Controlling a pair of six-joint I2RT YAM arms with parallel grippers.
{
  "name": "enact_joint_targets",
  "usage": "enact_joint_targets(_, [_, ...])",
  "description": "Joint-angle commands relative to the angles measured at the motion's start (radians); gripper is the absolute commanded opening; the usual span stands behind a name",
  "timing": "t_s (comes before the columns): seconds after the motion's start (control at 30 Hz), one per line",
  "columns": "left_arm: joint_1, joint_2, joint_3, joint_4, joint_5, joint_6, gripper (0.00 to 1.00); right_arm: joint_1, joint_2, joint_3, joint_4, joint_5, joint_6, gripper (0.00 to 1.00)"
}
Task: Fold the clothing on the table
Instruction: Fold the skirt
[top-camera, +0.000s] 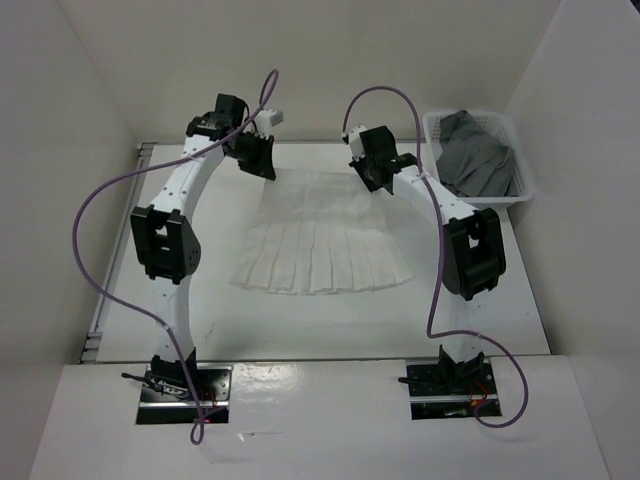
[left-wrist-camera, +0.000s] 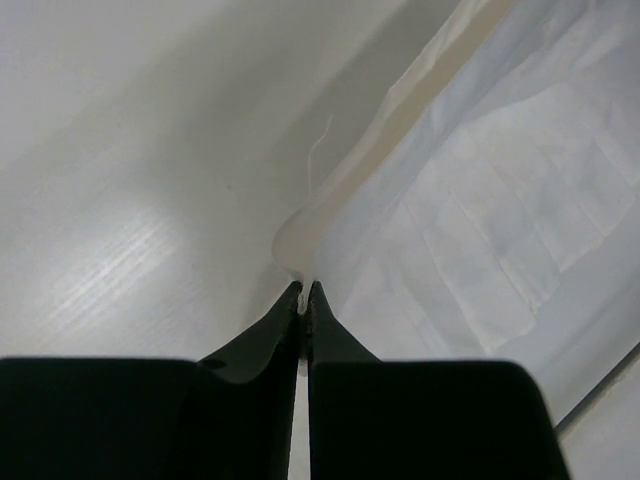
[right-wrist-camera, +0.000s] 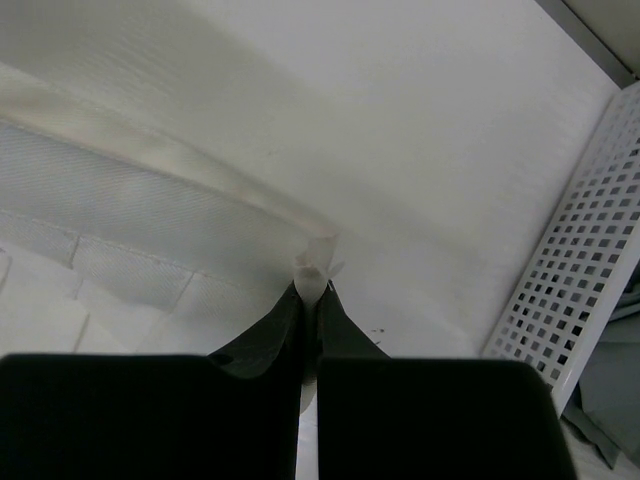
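Note:
The skirt lies spread, so the robot's right gripper will lift the waistband corner, carry it back and down toward the hem, and release it over the pleats.
The clothing (top-camera: 320, 245), a white pleated skirt, is spread out with its flared hem toward the arms and its waistband held up above the table (top-camera: 300, 325) at the far side. My left gripper (top-camera: 262, 165) is at the waistband's far left corner. In the left wrist view its jaws (left-wrist-camera: 303, 290) are shut on that corner of the clothing (left-wrist-camera: 480, 200). My right gripper (top-camera: 372, 180) is at the far right corner. Its jaws (right-wrist-camera: 313, 288) are pinched on a tuft of the clothing (right-wrist-camera: 120, 200), which is pulled up slightly there.
A white mesh basket (top-camera: 528, 175) holding a dark grey garment (top-camera: 480, 160) stands at the table's far right, close to the right gripper; its perforated wall (right-wrist-camera: 580, 270) shows in the right wrist view. White walls enclose the table on three sides. A metal rail (top-camera: 118, 260) runs along the left edge.

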Motion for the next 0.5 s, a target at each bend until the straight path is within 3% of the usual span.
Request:
enact_joint_targets(0.0, [0.008, -0.161, -0.256, 0.212, -0.093, -0.022, 0.08, -0.010, -0.090, -0.032, 0.034, 0.053, -0.008, 0.00])
enact_joint_targets(0.23, [0.008, -0.307, -0.574, 0.329, -0.104, -0.013, 0.08, -0.010, -0.165, -0.104, 0.025, 0.073, -0.028, 0.00])
enact_joint_targets(0.47, [0.026, -0.394, -0.692, 0.347, -0.130, -0.004, 0.08, -0.010, -0.234, -0.148, -0.018, 0.033, -0.039, 0.00])
